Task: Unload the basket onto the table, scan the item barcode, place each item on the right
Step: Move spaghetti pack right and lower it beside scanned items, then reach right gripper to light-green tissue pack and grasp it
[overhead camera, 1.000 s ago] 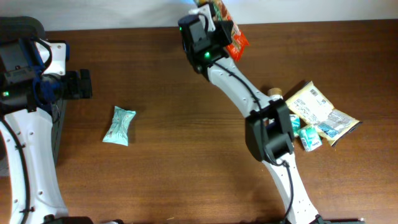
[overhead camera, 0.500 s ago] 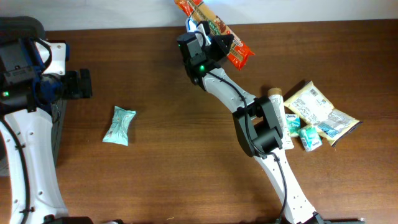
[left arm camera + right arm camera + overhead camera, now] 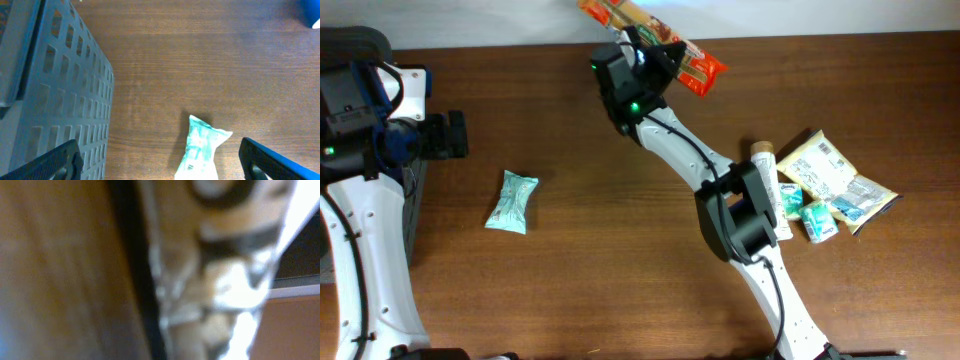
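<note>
I will next move my right gripper back down toward the tabletop (image 3: 737,145) beside the white tube and let go of the packet there, because that spot is to the gripper's right in the overhead view.
My right gripper (image 3: 660,52) is raised over the table's far edge and shut on the item, a long orange-red snack packet (image 3: 698,68). The packet sticks out on both sides of the jaws, slanting from upper left to lower right. In the right wrist view the packet (image 3: 220,270) fills the frame as a blur, and no barcode can be made out. My left gripper (image 3: 460,135) stands open at the left, with nothing between its fingers (image 3: 270,162).
A teal packet (image 3: 512,202) lies on the brown table (image 3: 600,260), showing between the left fingers as the teal packet (image 3: 202,147). A grey slotted basket (image 3: 60,90) stands at the left. More packets (image 3: 825,170) and a white tube (image 3: 767,175) lie at the right.
The right gripper has swung left along the far edge, and the orange-red packet has turned from nearly upright to lying slanted across. The left arm has not moved.
</note>
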Available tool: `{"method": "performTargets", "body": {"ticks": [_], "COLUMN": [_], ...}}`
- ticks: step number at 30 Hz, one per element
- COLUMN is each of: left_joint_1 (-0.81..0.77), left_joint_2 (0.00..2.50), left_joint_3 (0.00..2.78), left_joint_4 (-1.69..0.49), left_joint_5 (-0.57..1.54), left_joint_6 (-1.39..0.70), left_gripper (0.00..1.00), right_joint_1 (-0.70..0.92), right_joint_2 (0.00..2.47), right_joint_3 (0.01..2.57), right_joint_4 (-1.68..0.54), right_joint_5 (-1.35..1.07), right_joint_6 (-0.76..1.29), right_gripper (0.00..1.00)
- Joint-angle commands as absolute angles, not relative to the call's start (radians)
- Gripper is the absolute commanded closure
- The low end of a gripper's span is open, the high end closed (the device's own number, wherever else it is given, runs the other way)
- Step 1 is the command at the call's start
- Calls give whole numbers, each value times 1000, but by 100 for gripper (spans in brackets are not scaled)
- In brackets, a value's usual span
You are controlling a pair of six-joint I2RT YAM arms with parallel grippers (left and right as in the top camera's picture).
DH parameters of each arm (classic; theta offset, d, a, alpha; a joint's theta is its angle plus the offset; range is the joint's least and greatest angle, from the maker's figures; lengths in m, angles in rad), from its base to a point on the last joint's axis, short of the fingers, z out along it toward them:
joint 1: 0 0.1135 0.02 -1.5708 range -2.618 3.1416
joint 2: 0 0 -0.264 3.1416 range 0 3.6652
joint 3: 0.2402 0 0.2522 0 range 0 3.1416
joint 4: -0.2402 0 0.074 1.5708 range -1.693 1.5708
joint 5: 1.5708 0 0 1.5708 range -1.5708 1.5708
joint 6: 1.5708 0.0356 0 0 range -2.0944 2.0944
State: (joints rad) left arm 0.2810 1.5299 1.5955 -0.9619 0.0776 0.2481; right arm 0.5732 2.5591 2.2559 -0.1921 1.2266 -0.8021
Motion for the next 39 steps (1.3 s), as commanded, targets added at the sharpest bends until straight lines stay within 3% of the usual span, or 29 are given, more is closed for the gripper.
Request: {"method": "performTargets", "body": {"ticks": [1, 3, 6, 8, 11, 17, 18, 20, 23, 24, 27, 29, 30, 31, 34, 39], "left_joint_1": [285, 285, 285, 285, 285, 285, 284, 285, 284, 285, 285, 285, 285, 285, 285, 285], "left_joint_2": [1524, 1524, 1524, 1524, 1524, 1524, 1524, 1524, 1524, 1524, 1524, 1524, 1524, 1524, 1524, 1524], "left_joint_3": [1602, 1602, 1602, 1602, 1602, 1602, 1602, 1602, 1602, 1602, 1602, 1602, 1602, 1602, 1602, 1602], "left_joint_4": [-963, -963, -963, -963, -963, -963, -963, -963, -963, -963, -963, -963, -963, -963, -963, -963], "left_joint_5": [81, 81, 81, 81, 81, 81, 81, 81, 81, 81, 81, 81, 81, 81, 81, 81], "left_joint_6": [267, 267, 267, 267, 267, 267, 267, 267, 267, 267, 267, 267, 267, 267, 267, 267], "left_gripper": [1, 1, 1, 1, 1, 1, 1, 1, 1, 1, 1, 1, 1, 1, 1, 1], "right_joint_1": [629, 619, 542, 430, 262, 199, 194, 159, 58, 45, 61, 108, 148, 199, 410, 673], "right_joint_2": [2212, 2070, 1971, 1964, 1989, 1989, 1989, 1989, 1988, 1988, 1988, 1989, 1993, 2001, 2080, 2313], "right_joint_3": [2297, 2297, 2297, 2296, 2214, 1685, 1614, 1567, 1649, 1721, 1976, 2008, 1993, 1985, 1985, 1985], "right_joint_4": [-558, -985, -1348, -1540, -1671, -1390, -1333, -1296, -1336, -1381, -1465, -1345, -1243, -1139, -867, -524], "right_joint_5": [1043, 551, 192, 6, -59, -72, -70, -15, 12, 12, -46, -338, -467, -539, -544, -538], "right_joint_6": [-495, -203, 42, 133, 137, 137, 137, 159, 174, 172, 155, 155, 156, 202, 331, 357], "right_gripper": [96, 96, 96, 96, 96, 96, 92, 67, 38, 32, 25, 22, 4, 1, 1, 18]}}
